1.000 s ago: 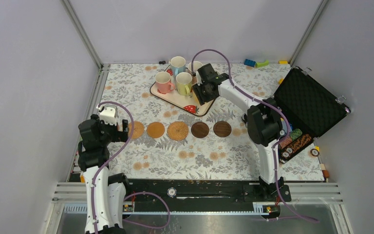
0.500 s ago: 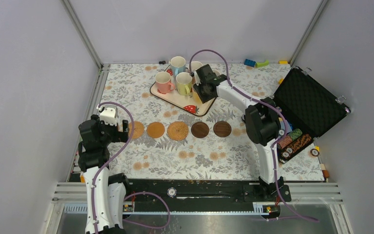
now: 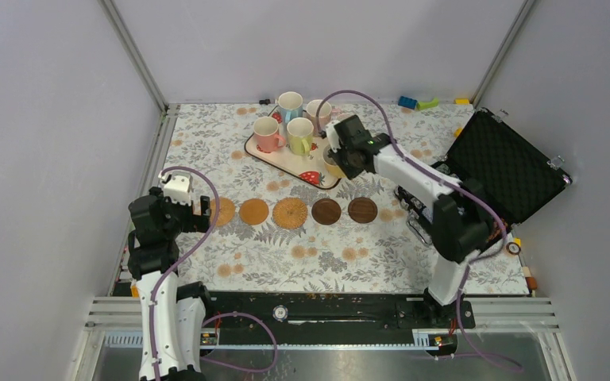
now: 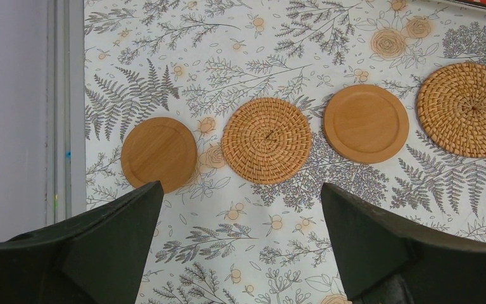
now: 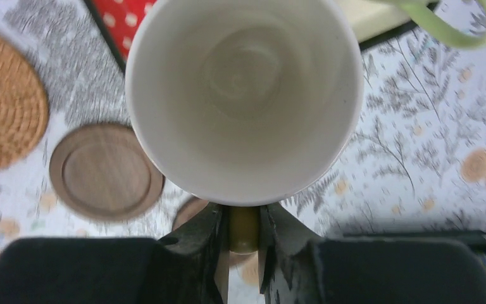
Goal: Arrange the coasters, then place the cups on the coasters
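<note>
The cup in the robot's right gripper should next be carried back and lowered onto the dark brown coaster at the row's end [image 3: 363,209] [image 5: 188,211] to be released, because that coaster is empty.
Six coasters lie in a row across the table. The left wrist view shows a tan one [image 4: 159,154], a woven one [image 4: 266,140], another tan [image 4: 366,123] and another woven [image 4: 471,109]. Two dark brown coasters [image 3: 326,211] [image 3: 362,209] end the row on the right. My left gripper [image 4: 240,189] hangs open just short of the row's left end. My right gripper [image 5: 243,218] is shut on the yellow handle of a cup [image 5: 243,95] with a white inside, held beside the tray's near right corner. Pink [image 3: 268,135], blue [image 3: 290,103] and yellow-green [image 3: 300,135] cups stand on the tray [image 3: 286,159].
An open black case [image 3: 508,171] with poker chips [image 3: 480,226] lies at the right edge. Toy bricks [image 3: 417,102] sit by the back wall. A pale green cup handle [image 5: 462,25] shows beside the held cup. Frame posts bound both sides.
My right gripper has closed on the cup's handle and moved right, off the tray's near right corner, and the arm's elbow has swung right. The left arm has not moved.
</note>
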